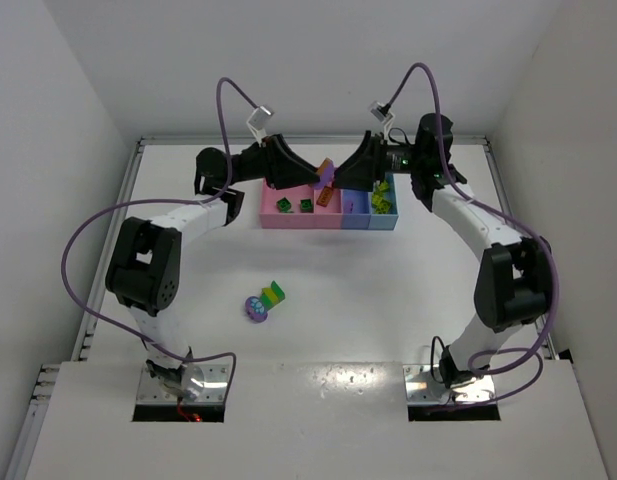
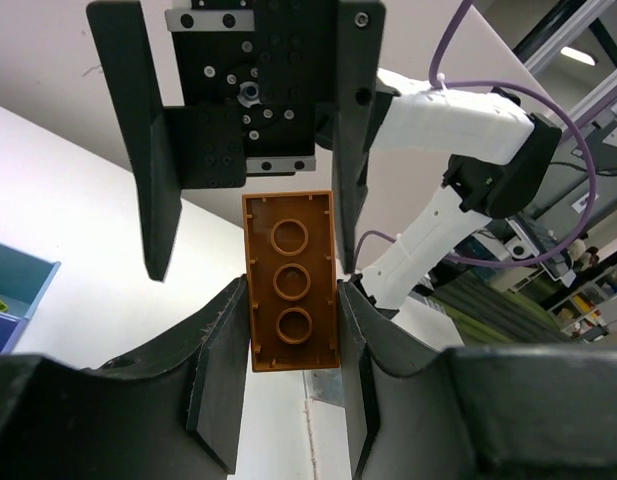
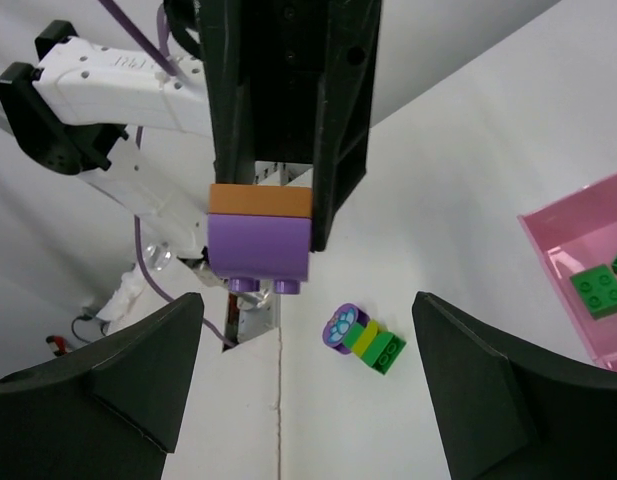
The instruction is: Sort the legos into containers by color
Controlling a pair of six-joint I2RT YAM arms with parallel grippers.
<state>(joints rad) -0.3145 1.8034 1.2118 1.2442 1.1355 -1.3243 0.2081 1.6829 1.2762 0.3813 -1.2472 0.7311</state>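
My left gripper will next pull away from the purple lego, tip down and go lower to let go over the smaller pink section [image 1: 328,203], because an orange lego lies there.
My left gripper [image 2: 291,290] is shut on an orange lego [image 2: 291,282], held up in the air above the containers [image 1: 288,220]. A purple lego [image 3: 258,248] is joined to the orange one, its studs pointing down in the right wrist view. My right gripper [image 3: 306,300] faces this pair with its jaws open wide and nothing touching its fingers [image 2: 153,150]. In the top view both grippers meet over the tray at the orange-purple pair [image 1: 326,172]. A round purple piece joined to a yellow and green strip [image 1: 264,301] lies on the table.
The tray holds green bricks [image 1: 294,206] in pink compartments, an orange brick [image 1: 326,199], and yellow-green bricks [image 1: 384,196] in the light blue end. White walls enclose the table on three sides. Purple cables loop above both arms.
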